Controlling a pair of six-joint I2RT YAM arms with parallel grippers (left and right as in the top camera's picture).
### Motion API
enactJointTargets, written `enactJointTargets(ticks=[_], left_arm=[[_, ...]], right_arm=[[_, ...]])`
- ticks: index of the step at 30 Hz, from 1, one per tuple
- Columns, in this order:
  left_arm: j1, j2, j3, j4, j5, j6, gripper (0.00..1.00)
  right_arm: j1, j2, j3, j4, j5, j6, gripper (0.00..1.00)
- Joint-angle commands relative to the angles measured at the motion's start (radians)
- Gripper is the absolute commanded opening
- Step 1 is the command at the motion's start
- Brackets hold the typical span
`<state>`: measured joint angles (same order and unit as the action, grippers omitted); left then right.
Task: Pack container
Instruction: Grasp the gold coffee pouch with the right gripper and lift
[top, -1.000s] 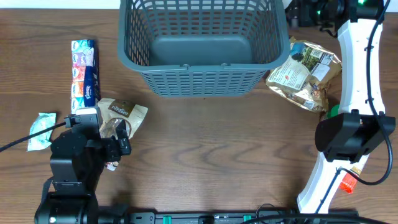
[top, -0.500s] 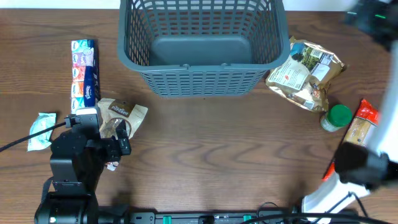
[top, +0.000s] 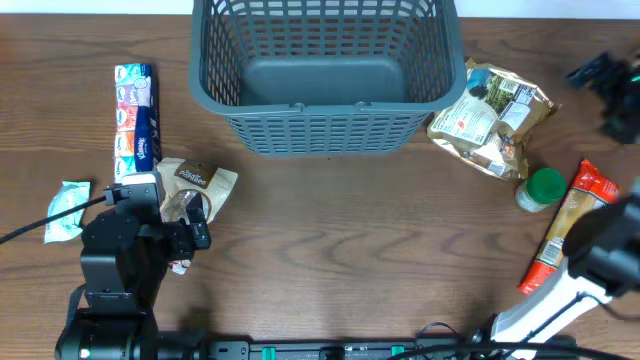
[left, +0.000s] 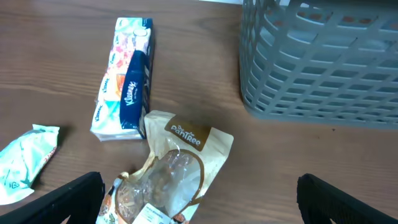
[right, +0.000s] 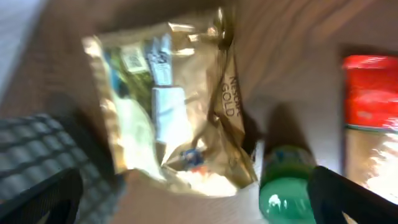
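The gold Nescafe bag is outside the basket (top: 330, 130). My right gripper will go down and to the left in the overhead view next, onto the gold Nescafe bag's outer edge (top: 545, 105).
The container, a dark grey slotted basket (top: 330, 130), stands empty at the back centre; its corner shows in the left wrist view (left: 311, 74). My left gripper (top: 188, 222) is open and empty, its fingers (left: 199, 205) spread well above a tan PanTree pouch (top: 200, 185) (left: 177, 168). My right gripper (top: 610, 85), blurred at the far right edge, is open and empty (right: 193, 199) above a gold Nescafe bag (top: 492, 118) (right: 174, 106) and a green-capped bottle (top: 543, 188) (right: 286, 183).
A Kleenex tissue pack (top: 136, 115) (left: 124, 81) lies left of the basket. A small pale green packet (top: 67, 208) (left: 25, 165) lies at the far left. A long red and tan packet (top: 568, 225) (right: 373, 118) lies right of the bottle.
My right arm has swung from over the right-hand items out to the far right edge, uncovering the bottle and the red and tan packet. The left arm has not moved.
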<state>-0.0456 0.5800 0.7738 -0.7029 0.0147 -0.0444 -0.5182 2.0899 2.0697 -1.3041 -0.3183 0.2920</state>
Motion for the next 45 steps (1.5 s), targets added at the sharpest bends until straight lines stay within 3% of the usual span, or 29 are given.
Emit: enactJointTargets(ticks=[1,9,24,26,29,33,36,38,45], left_arm=[[0.006,0.000,0.018,-0.002,-0.016,0.017,0.98],[0.006,0.000,0.018,-0.017,-0.016,0.017,0.98],[0.006,0.000,0.018,-0.063,-0.016,0.017,0.99],[0.006,0.000,0.018,-0.063,-0.016,0.017,0.99],[0.006,0.000,0.018,-0.063,-0.016,0.017,0.98],[0.006,0.000,0.018,-0.063,-0.016,0.017,0.98],[0.006,0.000,0.018,-0.063,-0.016,0.017,0.98],[0.006,0.000,0.018,-0.063,-0.016,0.017,0.98],[0.006,0.000,0.018,-0.063,-0.016,0.017,0.98]], right_arm=[[0.023,0.012,-0.067,0.064,-0.080,-0.085,0.99],[0.069,0.063,-0.272,0.294,-0.178,-0.137,0.99],[0.101,0.077,-0.576,0.623,-0.155,-0.137,0.99],[0.101,0.077,-0.600,0.644,-0.155,-0.137,0.89],[0.101,0.077,-0.616,0.654,-0.156,-0.137,0.59],[0.101,0.077,-0.616,0.655,-0.158,-0.137,0.33],[0.101,0.076,-0.614,0.657,-0.165,-0.136,0.07],[0.101,0.074,-0.610,0.657,-0.182,-0.137,0.01],[0.101,-0.002,-0.596,0.657,-0.187,-0.136,0.01]])
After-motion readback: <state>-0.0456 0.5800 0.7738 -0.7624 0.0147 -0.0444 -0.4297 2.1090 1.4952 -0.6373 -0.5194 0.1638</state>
